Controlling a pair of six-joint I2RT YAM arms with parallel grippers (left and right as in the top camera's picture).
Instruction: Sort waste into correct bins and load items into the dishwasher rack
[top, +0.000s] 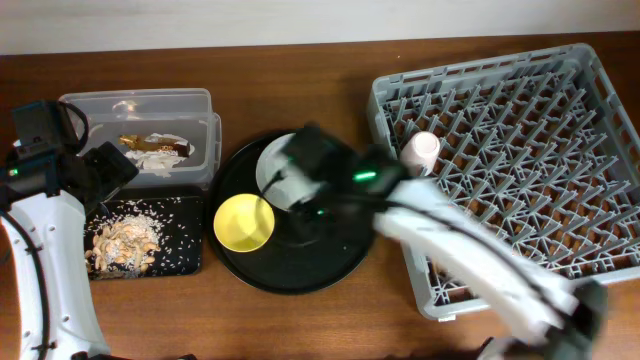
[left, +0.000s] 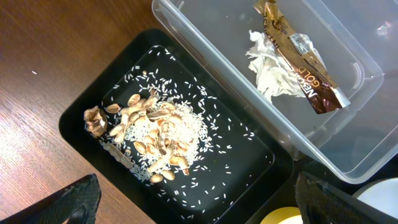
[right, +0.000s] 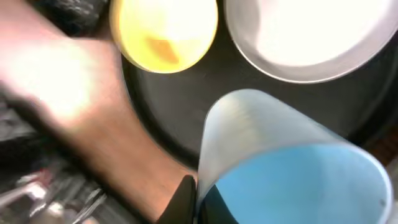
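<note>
Rack wires beside the pink cup are to the right in the overhead view, so the right gripper will next carry the light-blue cup (right: 292, 168) there, lower it and let it go.
My right gripper (right: 198, 200) is shut on the rim of the light-blue cup (right: 292, 168), held above the large round black tray; in the overhead view this gripper (top: 303, 172) is motion-blurred. The yellow bowl (top: 245, 222) and the pale plate (top: 272, 160) sit on that tray. The pink cup (top: 420, 150) lies in the grey dishwasher rack (top: 600, 110). The foil wrapper (left: 298, 68) lies in the clear tub (top: 140, 105). The rice-like scraps (left: 155, 134) lie in the black rectangular tray (top: 185, 262). My left gripper (left: 199, 205) is open and empty above that tray. The chopsticks are out of view.
The large round black tray (top: 300, 270) lies between the bins and the rack. White crumpled paper (left: 267, 68) lies beside the wrapper in the tub. The blurred right arm (top: 470, 250) crosses the rack's front left corner.
</note>
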